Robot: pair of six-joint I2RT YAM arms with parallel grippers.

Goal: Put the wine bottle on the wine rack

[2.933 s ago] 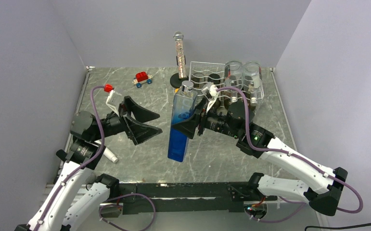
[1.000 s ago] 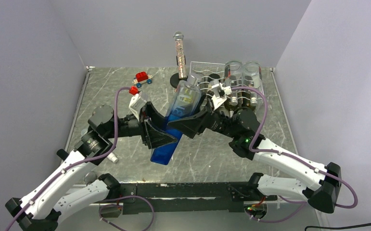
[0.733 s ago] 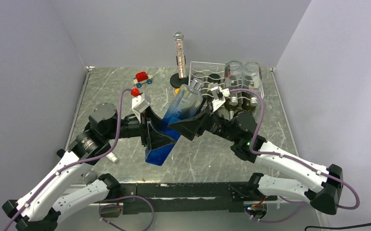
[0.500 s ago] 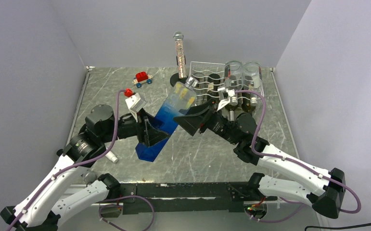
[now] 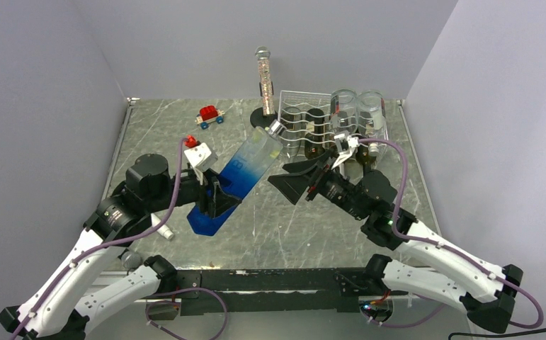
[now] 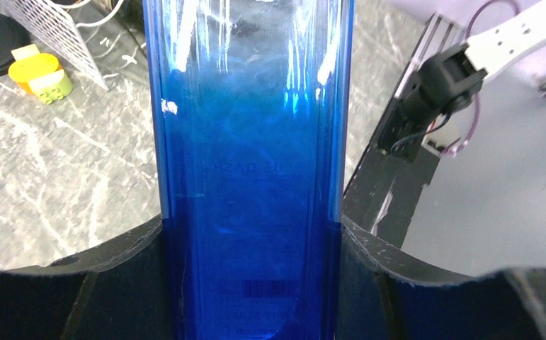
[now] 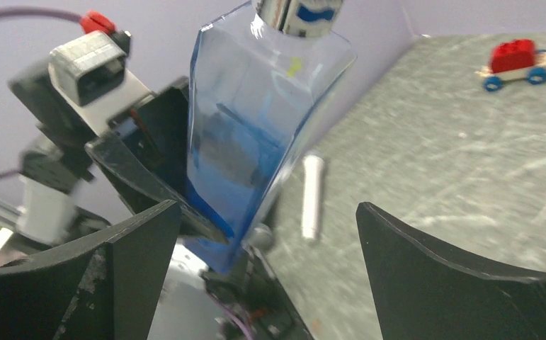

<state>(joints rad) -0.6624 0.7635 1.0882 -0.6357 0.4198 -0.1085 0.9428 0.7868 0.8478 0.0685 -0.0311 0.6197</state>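
My right gripper tips down and comes over, left in the top view, next, since the bottle's clear end is free of my left gripper.
The wine bottle is a tall square glass bottle, blue at its base and clear toward its silver cap. It hangs tilted over the table, cap pointing up-right toward the white wire wine rack. My left gripper is shut on the bottle's lower blue part; in the left wrist view the bottle fills the gap of the left gripper. My right gripper stands open just right of the bottle, touching nothing. The right wrist view shows the bottle beyond the right gripper.
Two glass jars and dark bottles occupy the rack's right side. A glitter tube stands on a black base left of the rack. A red toy car, a white cylinder and a yellow piece lie on the table.
My right gripper let go of the bottle, opened wide and drew back to the right. My left gripper kept the bottle, moved left and lower, and the bottle tilted further.
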